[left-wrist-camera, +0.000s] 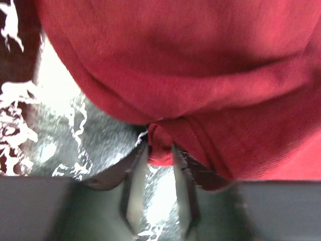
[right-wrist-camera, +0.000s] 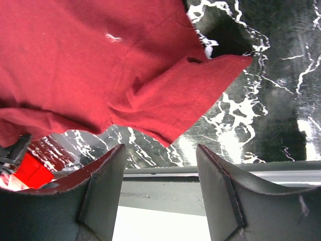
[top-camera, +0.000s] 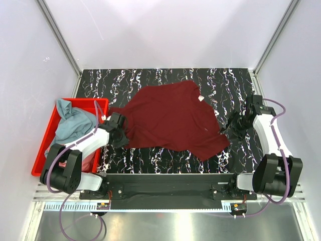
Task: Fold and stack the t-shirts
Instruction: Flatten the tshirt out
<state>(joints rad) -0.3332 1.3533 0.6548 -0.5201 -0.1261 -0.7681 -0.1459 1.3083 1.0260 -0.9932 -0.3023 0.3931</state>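
Note:
I should next lower my right gripper onto the shirt's corner tip (top-camera: 227,142) (right-wrist-camera: 243,62) farthest from the red bin, fingers either side, since it sticks out over bare marbled table.
A dark maroon t-shirt (top-camera: 170,120) lies spread and rumpled across the middle of the black marbled table (top-camera: 220,80). My left gripper (top-camera: 120,131) is at its left edge. In the left wrist view the narrow jaws of the left gripper (left-wrist-camera: 160,148) pinch a small fold of the maroon t-shirt (left-wrist-camera: 200,75). My right gripper (top-camera: 234,125) hovers just right of the shirt's near right corner. In the right wrist view the right gripper (right-wrist-camera: 159,150) stands open and empty, with the maroon t-shirt (right-wrist-camera: 100,65) ahead of it. A teal-blue t-shirt (top-camera: 72,123) lies bunched in the bin.
A red plastic bin (top-camera: 42,155) stands at the table's left edge, beside my left arm. White walls and metal posts close in the back and sides. The table's near edge rail (right-wrist-camera: 210,173) runs just below my right fingers.

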